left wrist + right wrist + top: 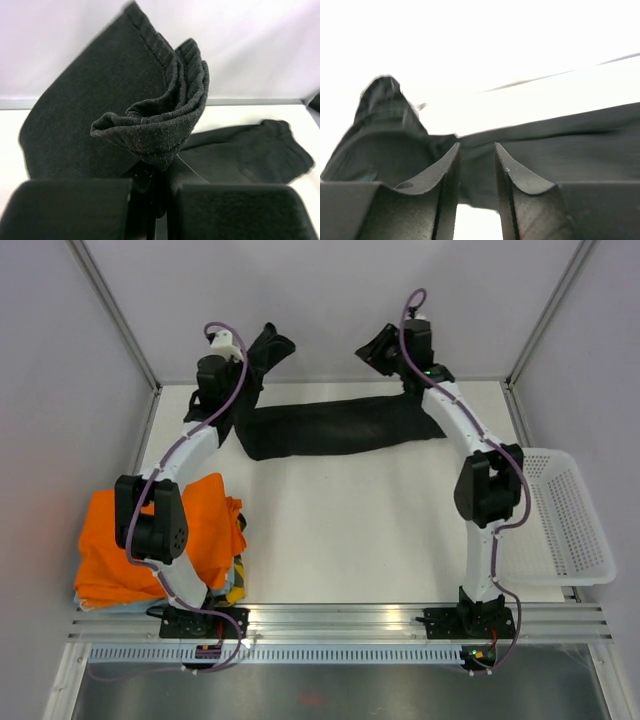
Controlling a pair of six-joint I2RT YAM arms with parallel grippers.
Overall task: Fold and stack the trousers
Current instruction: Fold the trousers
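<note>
The trousers' middle (332,428) (217,157) is below my left gripper toward the right in the top view, so my left gripper should next come down that way and let go of the raised end of the trousers.
The black trousers (340,425) lie stretched across the far side of the table. Their left end is lifted off the table. My left gripper (262,350) is shut on that raised end near the back wall. In the left wrist view a bunched ribbed fold of the trousers (150,130) sits above the gripper (157,175), and the rest trails to the right. My right gripper (378,350) hovers above the trousers' right end, its jaws a little apart and empty. In the right wrist view the gripper (476,150) has the trousers (560,150) behind it.
A bright orange garment (200,530) lies on a small pile of clothes at the near left, under the left arm. A white mesh basket (570,520) hangs off the table's right edge. Grey walls close the back and both sides.
</note>
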